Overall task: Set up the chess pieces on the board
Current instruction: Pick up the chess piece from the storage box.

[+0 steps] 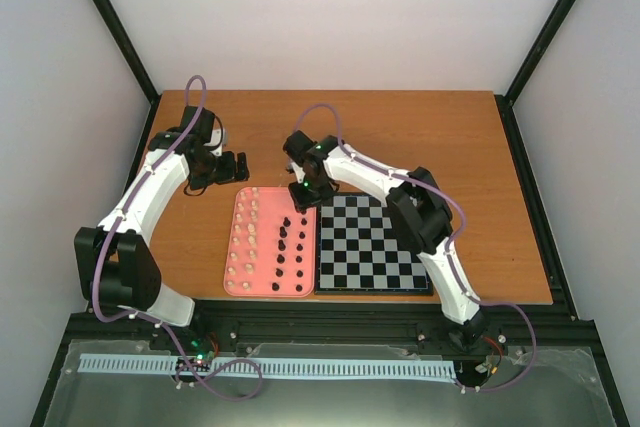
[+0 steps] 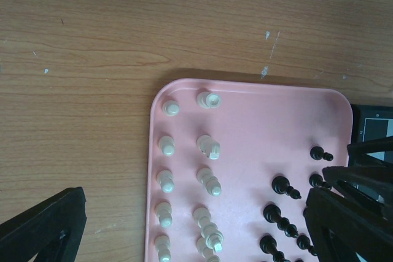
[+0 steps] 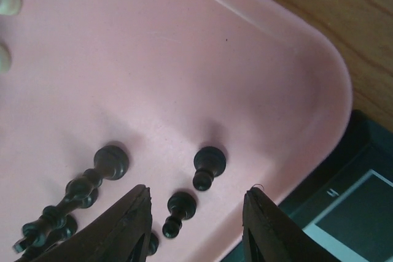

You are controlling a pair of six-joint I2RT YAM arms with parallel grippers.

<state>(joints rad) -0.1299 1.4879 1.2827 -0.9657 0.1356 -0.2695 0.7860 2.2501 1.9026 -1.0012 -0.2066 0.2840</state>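
The black pawn closest to the tray's far corner stands below the gap between my open fingers, so my right gripper lowers over it and closes next.
The chess pieces stand on a pink tray (image 1: 270, 290): black ones (image 1: 290, 242) in its right columns, cream-white ones (image 1: 245, 237) in its left columns. The board (image 1: 370, 242) lies right of the tray with no piece on it. My right gripper (image 1: 300, 194) hangs open over the tray's far right corner. In the right wrist view its gripper (image 3: 198, 191) has two black pawns (image 3: 209, 164) (image 3: 178, 210) between the fingers, neither touched. My left gripper (image 1: 232, 167) stands open above the tray's far left edge. Its fingers (image 2: 43, 231) are wide apart over the white pieces (image 2: 209, 145).
The tray (image 2: 264, 115) lies on a brown wooden table (image 1: 420, 137) inside a black frame. A tall black piece (image 3: 92, 182) stands just left of the right gripper's left finger. The board's corner (image 3: 362, 213) shows past the tray's rim.
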